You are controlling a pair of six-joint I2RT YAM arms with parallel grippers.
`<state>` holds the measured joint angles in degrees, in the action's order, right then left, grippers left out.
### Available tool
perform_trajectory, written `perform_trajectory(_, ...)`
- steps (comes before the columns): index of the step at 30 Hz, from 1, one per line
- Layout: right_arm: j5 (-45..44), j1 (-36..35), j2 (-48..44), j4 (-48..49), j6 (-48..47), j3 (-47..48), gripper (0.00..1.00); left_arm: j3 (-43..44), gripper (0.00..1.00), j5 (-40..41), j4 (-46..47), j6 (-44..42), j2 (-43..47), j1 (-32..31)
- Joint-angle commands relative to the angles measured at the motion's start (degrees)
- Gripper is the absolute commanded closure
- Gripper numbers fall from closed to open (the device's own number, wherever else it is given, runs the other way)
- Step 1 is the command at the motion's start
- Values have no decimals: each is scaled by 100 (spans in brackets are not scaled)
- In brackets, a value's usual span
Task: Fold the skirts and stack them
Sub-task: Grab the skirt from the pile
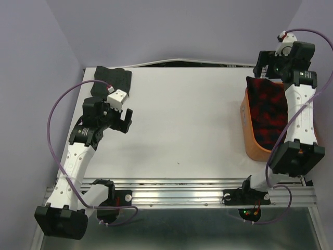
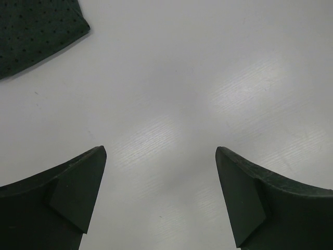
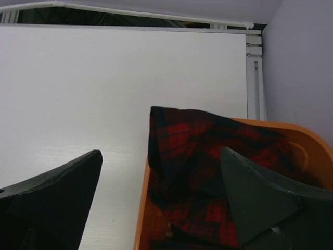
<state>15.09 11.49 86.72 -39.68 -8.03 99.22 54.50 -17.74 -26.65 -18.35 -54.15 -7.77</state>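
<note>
My open right gripper comes down next onto the plaid skirt's far corner (image 1: 251,82) (image 3: 165,124) and closes on it, since that corner sticks out past the basket's rim.
The dark charcoal dotted skirt (image 1: 110,82) lies folded at the table's far left corner; a corner of it shows in the left wrist view (image 2: 31,31). The red-and-black plaid skirt (image 1: 268,112) lies bunched inside the orange basket (image 1: 248,136) at the right; in the right wrist view the plaid skirt (image 3: 197,156) drapes over the basket rim (image 3: 141,208). My left gripper (image 1: 125,120) is open and empty over bare table, near the dotted skirt. My right gripper (image 1: 267,66) is open and empty above the far end of the basket.
The white table (image 1: 182,120) spans the middle. Purple walls stand at the left, back and right. A metal rail (image 1: 182,190) runs along the near edge by the arm bases. Purple cables loop from each arm.
</note>
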Motion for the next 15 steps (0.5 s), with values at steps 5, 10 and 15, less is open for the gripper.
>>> perform_trajectory(5,2,266,1496,-497,469,1583,2,-45,2,-336,459,51,115,12)
perform_trajectory(10,-164,266,1901,-295,504,1241,0,-80,2,-353,521,24,-34,12)
perform_trajectory(15,-24,266,2007,188,706,793,2,-27,2,-283,530,33,-210,12)
